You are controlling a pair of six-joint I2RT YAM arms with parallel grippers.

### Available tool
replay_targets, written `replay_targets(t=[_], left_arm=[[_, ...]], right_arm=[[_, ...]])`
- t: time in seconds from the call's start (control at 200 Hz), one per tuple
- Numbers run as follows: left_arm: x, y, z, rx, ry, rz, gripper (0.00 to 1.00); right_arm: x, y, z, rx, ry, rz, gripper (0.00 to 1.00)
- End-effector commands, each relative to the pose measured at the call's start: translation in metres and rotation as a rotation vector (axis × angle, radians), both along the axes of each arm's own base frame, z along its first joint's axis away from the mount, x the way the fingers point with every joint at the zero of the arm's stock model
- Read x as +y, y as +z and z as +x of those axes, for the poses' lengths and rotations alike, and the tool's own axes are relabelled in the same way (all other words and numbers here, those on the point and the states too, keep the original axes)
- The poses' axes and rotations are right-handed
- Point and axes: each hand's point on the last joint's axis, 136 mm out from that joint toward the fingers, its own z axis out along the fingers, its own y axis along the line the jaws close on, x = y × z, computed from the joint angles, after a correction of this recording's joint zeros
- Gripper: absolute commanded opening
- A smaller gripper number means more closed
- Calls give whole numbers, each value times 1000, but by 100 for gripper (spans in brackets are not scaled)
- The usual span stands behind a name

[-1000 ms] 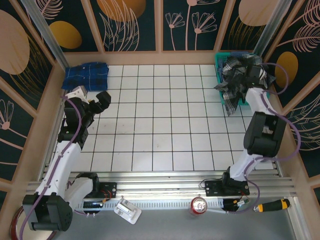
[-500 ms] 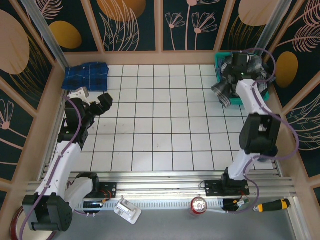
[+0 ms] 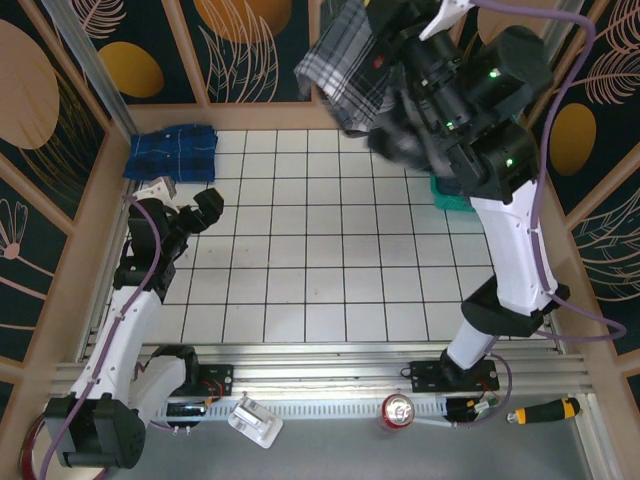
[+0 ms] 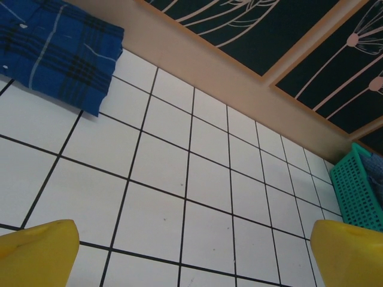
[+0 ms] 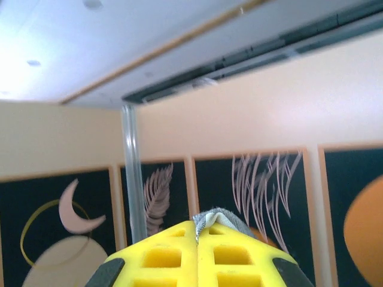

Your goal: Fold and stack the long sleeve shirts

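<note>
Next, my right gripper lowers toward the empty part of the bare tiles between the blue plaid shirt and teal basket and releases the fold of the grey-black-white shirt.
My right gripper (image 5: 198, 232) is shut on a fold of the grey-black-white plaid shirt (image 5: 216, 217). The arm is raised high above the table's back right, and the shirt (image 3: 341, 63) hangs bunched from it, close to the top camera. A bright blue-and-navy plaid shirt (image 3: 173, 150) lies folded in the back left corner, also seen from the left wrist (image 4: 55, 50). My left gripper (image 3: 207, 207) hovers open just in front of it, its yellow fingers (image 4: 37, 252) wide apart over bare tiles.
A teal basket (image 3: 448, 196) stands at the back right, partly hidden by the raised arm; its side (image 4: 356, 189) shows in the left wrist view. Wooden walls ring the table. A soda can (image 3: 400, 410), a screwdriver (image 3: 545, 411) and a white part (image 3: 257, 421) lie by the front rail.
The right gripper shut on the grey plaid shirt at the basket and lifted it high, up and to the left. The left arm has barely moved.
</note>
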Motion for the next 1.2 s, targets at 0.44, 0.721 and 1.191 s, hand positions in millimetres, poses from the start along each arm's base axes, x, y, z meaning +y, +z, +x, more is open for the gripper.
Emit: replay_targets(t=[0.44, 0.721, 1.191], left_arm=[[19, 9, -8, 11, 103, 50, 99], [-1, -27, -16, 123, 6, -18, 99], [-102, -152, -13, 495, -280, 77, 99]], right_arm=[[-19, -153, 171, 351, -437, -109, 3], [-77, -419, 194, 1093, -670, -379, 85], [-16, -619, 20, 1393, -279, -479, 97]])
